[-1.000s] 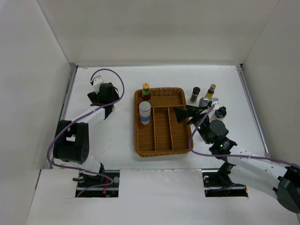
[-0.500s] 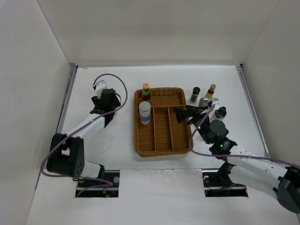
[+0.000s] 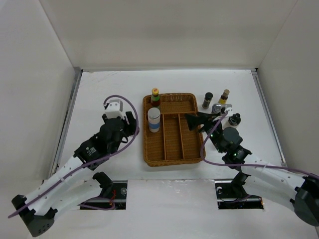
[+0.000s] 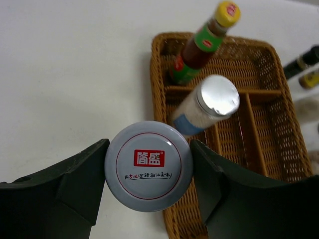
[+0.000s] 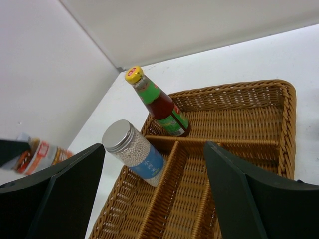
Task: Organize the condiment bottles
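Note:
The left gripper crosses the basket's rim next, lowers and releases, since the bare basket's bottom lies below it, to its right in the top view, nearer than the blue-labelled jar (image 3: pixel 154 120).
My left gripper (image 4: pixel 149 172) is shut on a jar with a grey-white lid and red label (image 4: pixel 149 166), held over the table just left of the wicker basket (image 4: pixel 279 99). In the top view this gripper (image 3: pixel 130 127) is beside the basket's left rim (image 3: pixel 145 134). A red sauce bottle with a yellow cap (image 3: pixel 155 96) and a silver-lidded, blue-labelled jar (image 3: pixel 154 120) stand in the basket's left part. My right gripper (image 3: pixel 199 121) is open and empty above the basket's right edge; its view shows the sauce bottle (image 5: pixel 159 104) and the jar (image 5: pixel 132 149).
Several small bottles stand on the table right of the basket: a dark one (image 3: pixel 207 100), a yellow-capped one (image 3: pixel 224 96), a silver-capped one (image 3: pixel 217 108) and a black one (image 3: pixel 235 118). White walls close in the table on three sides.
My left arm has swung from the far left toward the near side and right, bringing its gripper to the basket's left rim. The right arm has not moved.

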You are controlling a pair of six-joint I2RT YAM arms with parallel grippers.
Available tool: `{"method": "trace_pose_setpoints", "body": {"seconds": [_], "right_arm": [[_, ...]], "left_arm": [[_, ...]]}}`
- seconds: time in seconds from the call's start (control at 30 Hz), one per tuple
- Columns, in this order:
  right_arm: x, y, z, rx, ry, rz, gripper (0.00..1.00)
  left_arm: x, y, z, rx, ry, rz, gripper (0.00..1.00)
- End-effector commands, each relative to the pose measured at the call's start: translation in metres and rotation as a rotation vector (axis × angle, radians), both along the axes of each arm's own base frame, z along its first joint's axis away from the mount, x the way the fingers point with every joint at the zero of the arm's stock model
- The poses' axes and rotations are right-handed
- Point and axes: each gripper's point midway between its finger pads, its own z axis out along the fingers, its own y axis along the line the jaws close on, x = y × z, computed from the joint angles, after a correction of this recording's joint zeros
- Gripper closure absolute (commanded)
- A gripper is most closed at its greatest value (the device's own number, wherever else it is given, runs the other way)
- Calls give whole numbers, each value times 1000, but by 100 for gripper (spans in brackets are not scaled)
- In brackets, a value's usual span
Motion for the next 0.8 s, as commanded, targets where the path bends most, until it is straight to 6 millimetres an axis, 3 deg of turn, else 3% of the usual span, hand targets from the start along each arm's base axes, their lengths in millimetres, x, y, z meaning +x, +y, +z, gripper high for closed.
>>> {"method": "trace_pose_setpoints", "body": {"seconds": [0.0, 0.03, 0.13, 0.23, 0.43, 0.77], "right_arm": [[0, -6, 23, 58, -55, -13, 19], [0, -6, 24, 59, -56, -15, 25], [-1, -12, 26, 65, -55, -37, 56], [-1, -18, 25, 60, -37, -63, 82], [-1, -23, 34, 64, -33, -95, 90], [-20, -14, 71, 88, -102, -15, 93]], "left_arm": [[-14, -28, 29, -60, -29, -95, 65], [-16, -41, 33, -71, -44, -133, 65], [-17, -73, 37, -83, -78, -205, 65], [-8, -97, 24, -49, -81, -251, 65], [0, -125, -7, -37, -55, -301, 65], [2, -139, -63, -7, 6, -345, 63]]}}
